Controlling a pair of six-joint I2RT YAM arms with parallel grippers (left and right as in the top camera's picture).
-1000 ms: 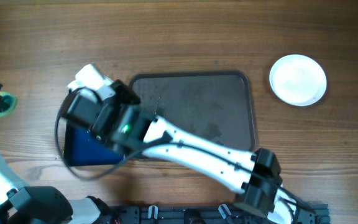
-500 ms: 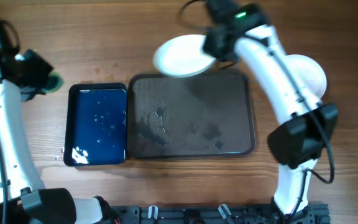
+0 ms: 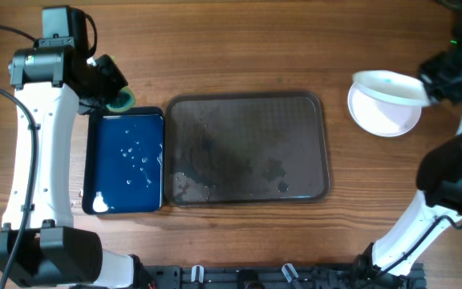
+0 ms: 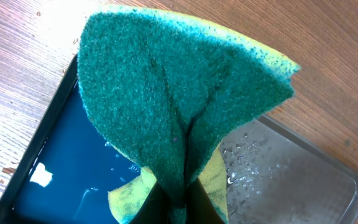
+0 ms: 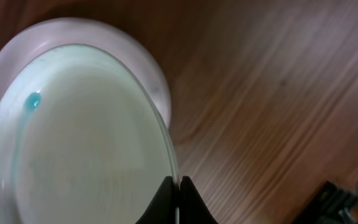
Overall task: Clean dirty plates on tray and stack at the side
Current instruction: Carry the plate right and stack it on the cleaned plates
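The robot needs to lower the slanted plate in its right gripper next, bringing it level onto the stack (image 3: 384, 111), and then let go of the plate's rim.
The dark grey tray (image 3: 247, 100) lies in the middle of the table, wet and with no plate on it. My right gripper (image 3: 430, 87) is shut on the rim of a white plate (image 3: 387, 86) and holds it above the plate stack (image 3: 383, 119) at the right. In the right wrist view the held plate (image 5: 86, 143) carries a small blue dot, with the stack's rim (image 5: 142, 62) behind it and my jaws (image 5: 178, 186) pinching its edge. My left gripper (image 3: 109, 87) is shut on a green and yellow sponge (image 4: 179, 106) at the blue tray's far edge.
The glossy blue tray (image 3: 127, 164) holds water and lies against the grey tray's left side; it also shows in the left wrist view (image 4: 61, 168). Bare wooden table (image 3: 239, 48) surrounds both trays. The arms' bases stand at the near edge.
My right gripper has carried the plate from over the grey tray's far edge to above the stack at the right. My left gripper has moved right to the blue tray's far corner.
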